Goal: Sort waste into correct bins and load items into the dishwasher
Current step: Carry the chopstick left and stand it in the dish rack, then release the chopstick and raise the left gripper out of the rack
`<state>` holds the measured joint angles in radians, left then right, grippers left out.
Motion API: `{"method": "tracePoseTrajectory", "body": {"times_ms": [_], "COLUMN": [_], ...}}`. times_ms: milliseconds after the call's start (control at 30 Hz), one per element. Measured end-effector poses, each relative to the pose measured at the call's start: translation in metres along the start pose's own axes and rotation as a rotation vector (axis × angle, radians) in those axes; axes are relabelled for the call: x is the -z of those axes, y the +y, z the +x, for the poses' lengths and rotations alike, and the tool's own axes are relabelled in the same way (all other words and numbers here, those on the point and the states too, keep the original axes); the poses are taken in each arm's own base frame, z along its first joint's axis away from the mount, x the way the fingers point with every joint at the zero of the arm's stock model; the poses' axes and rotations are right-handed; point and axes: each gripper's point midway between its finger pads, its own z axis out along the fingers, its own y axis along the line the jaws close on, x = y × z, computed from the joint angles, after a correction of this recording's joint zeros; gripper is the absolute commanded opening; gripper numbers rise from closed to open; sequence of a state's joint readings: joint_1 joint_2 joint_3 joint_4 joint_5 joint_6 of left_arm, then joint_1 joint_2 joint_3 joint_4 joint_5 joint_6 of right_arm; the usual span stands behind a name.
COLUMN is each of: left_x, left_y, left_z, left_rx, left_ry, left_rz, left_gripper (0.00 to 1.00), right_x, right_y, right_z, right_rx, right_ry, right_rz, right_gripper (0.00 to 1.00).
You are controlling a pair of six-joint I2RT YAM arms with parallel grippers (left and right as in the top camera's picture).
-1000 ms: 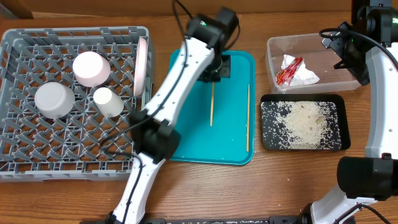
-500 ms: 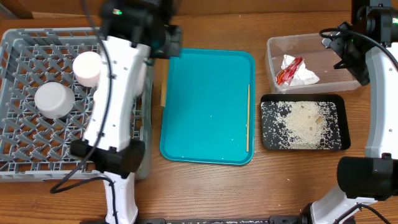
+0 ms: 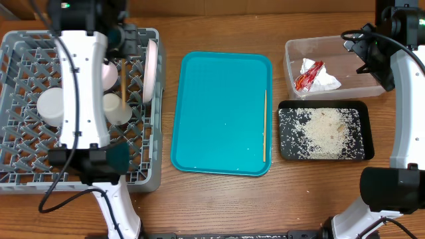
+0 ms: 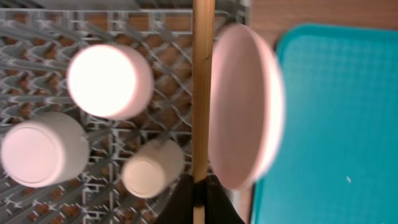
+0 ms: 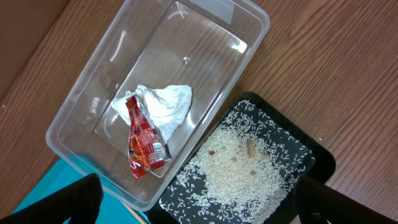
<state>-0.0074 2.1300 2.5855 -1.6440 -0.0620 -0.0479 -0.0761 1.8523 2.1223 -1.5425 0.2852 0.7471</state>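
The robot should next lower the thin wooden chopstick [image 3: 123, 83] in its left gripper into the gap between small cup and plate and let go of it there, since that part of the rack is empty.
My left gripper [image 3: 123, 56] [image 4: 200, 193] is shut on a thin wooden chopstick [image 3: 123, 83] [image 4: 203, 93], held over the grey dish rack [image 3: 26, 153] [image 4: 155, 31]. The rack holds a pinkish bowl [image 4: 109, 81], a white bowl [image 3: 50, 106] [image 4: 40, 149], a small cup [image 3: 118, 109] [image 4: 149, 169] and a plate [image 3: 152, 70] [image 4: 245, 106] on edge. My right gripper [image 3: 369, 60] [image 5: 199, 205] hangs open over the clear tub [image 3: 289, 60] [image 5: 249, 18], which holds the red wrapper [image 3: 309, 75] [image 5: 144, 140] and tissue [image 3: 325, 81] [image 5: 165, 102]. Rice [image 3: 325, 129] [image 5: 236, 162] covers the black tray [image 3: 282, 133] [image 5: 320, 162].
The teal serving tray [image 3: 219, 113] [image 4: 336, 124] lies mid-table between rack and bins, with one chopstick [image 3: 265, 126] along its right side. My left arm stretches over the rack's middle and hides part of the pinkish bowl from above.
My left arm swung left from the teal tray to above the rack, carrying one chopstick with it. The right arm has stayed still.
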Motion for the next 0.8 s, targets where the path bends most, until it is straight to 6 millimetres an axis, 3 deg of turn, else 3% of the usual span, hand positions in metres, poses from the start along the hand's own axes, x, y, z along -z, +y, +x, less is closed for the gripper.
{"method": "tracePoseTrajectory", "body": {"times_ms": [167,400,500,567,600,733,800], "left_x": [-0.020,-0.081,-0.095,-0.101,-0.103,-0.106,-0.106], "left_y": [0.030,0.035,0.035,0.034,0.034,0.034,0.034], "left_z": [-0.004,0.015,0.017,0.021,0.023,0.025,0.024], "left_rx": [0.038,0.016,0.013,0.009,0.010,0.005,0.006], "left_ry": [0.008,0.116,0.123,0.139,0.144,0.152,0.151], "left_rz": [-0.025,-0.039,-0.039,-0.039,-0.039,-0.041,-0.041], "left_gripper": [0.04,0.05,0.08,0.18,0.34,0.69,0.73], "right_x": [0.000,0.000,0.000,0.000,0.000,0.000,0.000], "right_y": [0.000,0.000,0.000,0.000,0.000,0.000,0.000], "right_z": [0.000,0.000,0.000,0.000,0.000,0.000,0.000], "right_rx": [0.000,0.000,0.000,0.000,0.000,0.000,0.000], "right_ry": [0.000,0.000,0.000,0.000,-0.001,0.000,-0.001], "right_rz": [0.000,0.000,0.000,0.000,0.000,0.000,-0.001], "right_gripper": [1.00,1.00,1.00,1.00,1.00,1.00,1.00]}}
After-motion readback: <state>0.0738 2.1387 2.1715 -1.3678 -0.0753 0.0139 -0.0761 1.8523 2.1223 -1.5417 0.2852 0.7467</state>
